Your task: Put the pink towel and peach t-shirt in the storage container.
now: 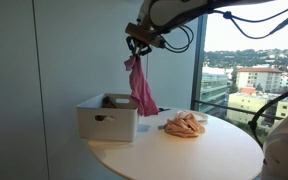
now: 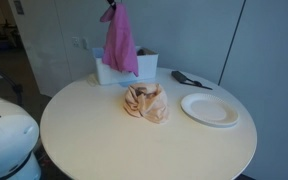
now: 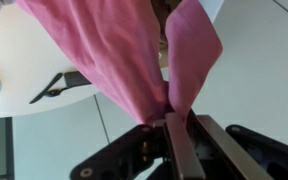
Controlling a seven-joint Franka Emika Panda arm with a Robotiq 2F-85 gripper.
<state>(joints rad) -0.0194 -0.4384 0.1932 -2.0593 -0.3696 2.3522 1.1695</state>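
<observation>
The towel (image 1: 141,88) is hanging by the container's near end, so my gripper needs to move outward and down next and let go at the container's far end (image 1: 86,104).
My gripper (image 1: 136,48) is shut on the pink towel (image 1: 141,88) and holds it in the air, hanging down over the right end of the white storage container (image 1: 96,122). The towel (image 2: 120,42) also hangs in front of the container (image 2: 146,68) in an exterior view. In the wrist view the towel (image 3: 114,50) is pinched between my jaws (image 3: 171,118). The peach t-shirt (image 1: 184,125) lies crumpled on the round table, beside the container; it shows in both exterior views (image 2: 146,102).
A round white table (image 2: 104,135) holds everything. A white plate (image 2: 211,109) and a black utensil (image 2: 189,79) lie on it. A window and a wall stand behind (image 1: 254,60).
</observation>
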